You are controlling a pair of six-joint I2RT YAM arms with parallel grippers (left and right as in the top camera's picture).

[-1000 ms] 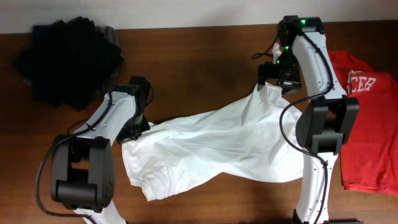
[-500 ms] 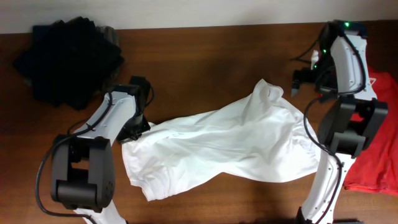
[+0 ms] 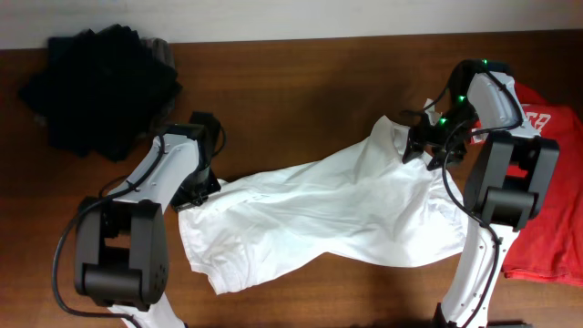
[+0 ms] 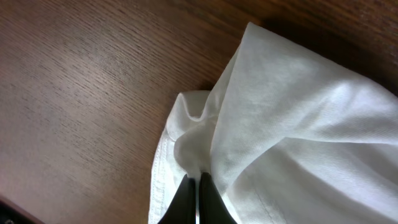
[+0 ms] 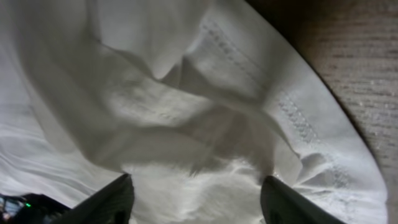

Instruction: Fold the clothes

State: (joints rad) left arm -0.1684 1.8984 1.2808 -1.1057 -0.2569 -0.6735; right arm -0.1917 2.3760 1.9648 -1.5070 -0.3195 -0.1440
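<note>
My left gripper holds the rumpled shirt's edge. I will next lift it, carry it outward and release it while still high above the table, so that it drops beside the black garments.
The clothes, a white T-shirt, lie rumpled across the middle of the table. My left gripper sits at the shirt's left edge. In the left wrist view the left gripper is shut on a bunched fold of the white T-shirt beside its stitched hem. My right gripper hangs over the shirt's raised upper right corner. In the right wrist view the right gripper is open, its dark fingers wide apart, with the shirt's hemmed cloth filling the gap below them.
A pile of black garments sits at the back left corner. A red T-shirt with white lettering lies at the right edge, partly under the right arm. Bare brown table lies behind the shirt.
The right gripper left the shirt's upper right corner, swung out to the right, and has come back down onto that corner. The left gripper and the shirt have stayed put.
</note>
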